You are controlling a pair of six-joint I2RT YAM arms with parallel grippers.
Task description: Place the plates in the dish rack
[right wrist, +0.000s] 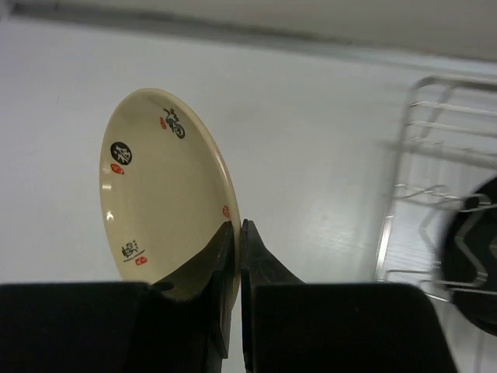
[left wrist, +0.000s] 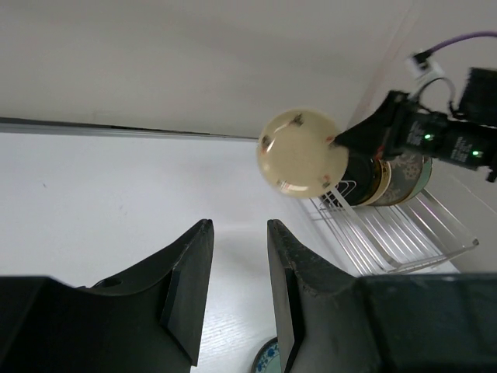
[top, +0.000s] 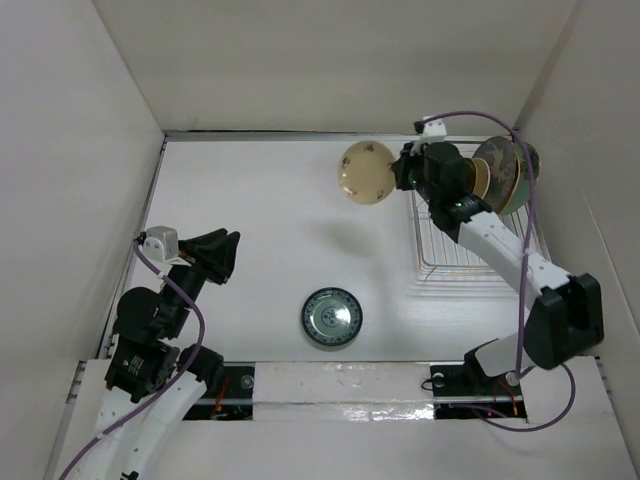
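My right gripper should turn and swing over the rack next. Then it should lower the cream plate into the free wires beside the rack's black plate.
My right gripper (top: 398,172) is shut on the rim of a cream plate (top: 365,171) with red and black marks, holding it on edge in the air left of the silver wire dish rack (top: 455,262). The plate also shows in the right wrist view (right wrist: 159,190) and the left wrist view (left wrist: 301,152). Several plates (top: 500,172) stand upright at the rack's far end. A blue-green patterned plate (top: 332,318) lies flat on the table, near centre. My left gripper (top: 222,255) is open and empty at the left, well apart from it.
White walls enclose the table at the back and both sides. A purple cable (top: 480,118) loops over the right arm near the rack. The rack's near rows (left wrist: 396,237) hold no plates.
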